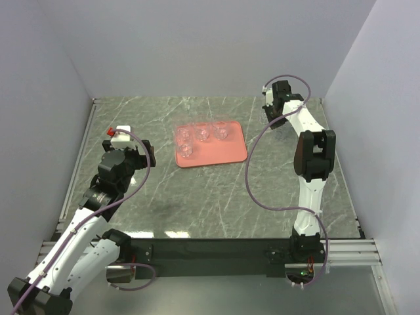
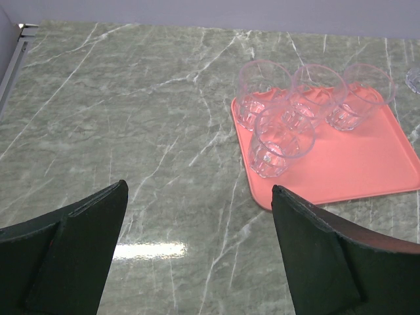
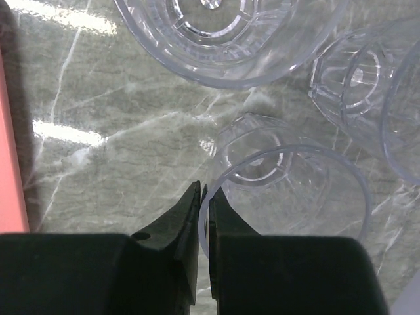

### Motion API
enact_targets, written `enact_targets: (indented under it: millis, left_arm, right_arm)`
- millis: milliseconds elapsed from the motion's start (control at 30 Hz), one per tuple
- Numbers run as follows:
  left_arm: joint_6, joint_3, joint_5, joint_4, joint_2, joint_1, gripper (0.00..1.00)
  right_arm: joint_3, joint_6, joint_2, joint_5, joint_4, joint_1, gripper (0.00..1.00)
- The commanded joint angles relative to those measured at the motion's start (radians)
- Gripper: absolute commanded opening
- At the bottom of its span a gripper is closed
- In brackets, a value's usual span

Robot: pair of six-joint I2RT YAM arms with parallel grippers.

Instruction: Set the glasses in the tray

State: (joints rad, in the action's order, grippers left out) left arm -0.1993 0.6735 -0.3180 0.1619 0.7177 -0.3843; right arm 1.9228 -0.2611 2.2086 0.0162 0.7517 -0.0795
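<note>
My right gripper needs to lift the glass over to the left in the top view next, then lower and release it, because the tray's bare spot (image 1: 205, 153) is there, beside the tray's nearest glass.
The salmon-pink tray (image 1: 226, 152) lies at the table's middle back and holds several clear glasses (image 1: 203, 133); the left wrist view shows the tray (image 2: 354, 164) and those glasses (image 2: 282, 141). My right gripper (image 3: 205, 197) is at the back right (image 1: 279, 111), shut on the rim of a clear glass (image 3: 289, 190), one finger inside the rim and one outside. More clear glasses (image 3: 223, 33) stand close around it on the table. My left gripper (image 2: 197, 216) is open and empty, above the table left of the tray (image 1: 131, 154).
The grey marble table (image 1: 216, 203) is walled on the left, back and right. The right arm (image 1: 312, 164) reaches along the right side. A strip of the tray's edge (image 3: 10, 151) shows at the left of the right wrist view.
</note>
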Motion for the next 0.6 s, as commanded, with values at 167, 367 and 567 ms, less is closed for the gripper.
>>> enact_targets:
  millis: [167,367,567]
  left_arm:
    - [0.012,-0.003,0.008,-0.036,-0.004,0.005,0.97]
    - [0.011,-0.002,0.011,-0.036,-0.004,0.007,0.97]
    - [0.011,-0.003,0.011,-0.036,-0.006,0.005,0.97]
  right_arm:
    - [-0.038,-0.036,-0.095,-0.007,-0.015,-0.005,0.00]
    - [-0.076,-0.064,-0.179,-0.076,-0.008,-0.042,0.00]
    - [-0.084,-0.090,-0.210,-0.104,0.008,-0.120,0.00]
